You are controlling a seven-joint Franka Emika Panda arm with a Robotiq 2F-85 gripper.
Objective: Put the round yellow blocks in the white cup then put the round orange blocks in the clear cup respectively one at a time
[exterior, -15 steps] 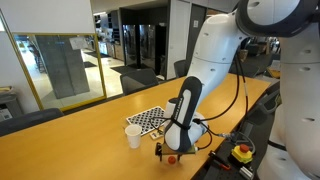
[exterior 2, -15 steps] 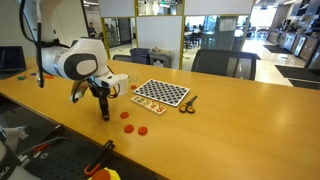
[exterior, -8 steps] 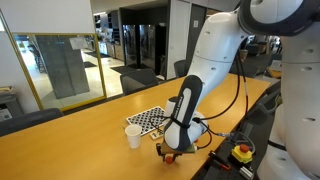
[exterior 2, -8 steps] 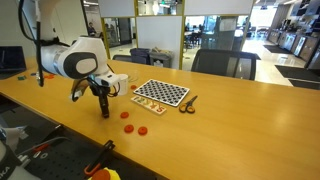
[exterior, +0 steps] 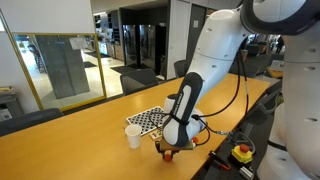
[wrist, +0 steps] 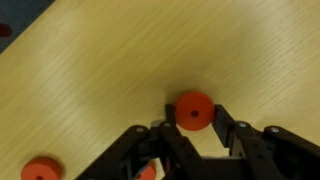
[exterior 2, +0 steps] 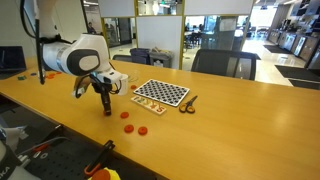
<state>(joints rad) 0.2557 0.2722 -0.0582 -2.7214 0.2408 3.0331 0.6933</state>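
Observation:
I need to lift the block above the cup's rim next and move it outward, to let go of it over the clear cup just beyond the white cup.
In the wrist view my gripper (wrist: pixel 194 113) is shut on a round orange block (wrist: pixel 194 110), a flat disc with a centre hole, held between both fingers just above the wooden table. Another orange block (wrist: pixel 40 168) lies at the lower left. In an exterior view the gripper (exterior 2: pixel 106 113) stands low over the table, with three orange blocks (exterior 2: pixel 129 127) lying to its right. The white cup (exterior: pixel 133 136) stands upright to the left of the gripper (exterior: pixel 168 152). I see the clear cup just behind the white cup, but not the round yellow blocks.
A black-and-white checkered board (exterior 2: pixel 162 94) lies behind the blocks, with a small dark tool (exterior 2: pixel 188 103) beside it. A yellow box with a red button (exterior: pixel 241 152) sits off the table's near edge. Office chairs stand along the far side.
The jaws have closed from wide open onto the orange block. The arm has stayed almost in the same place.

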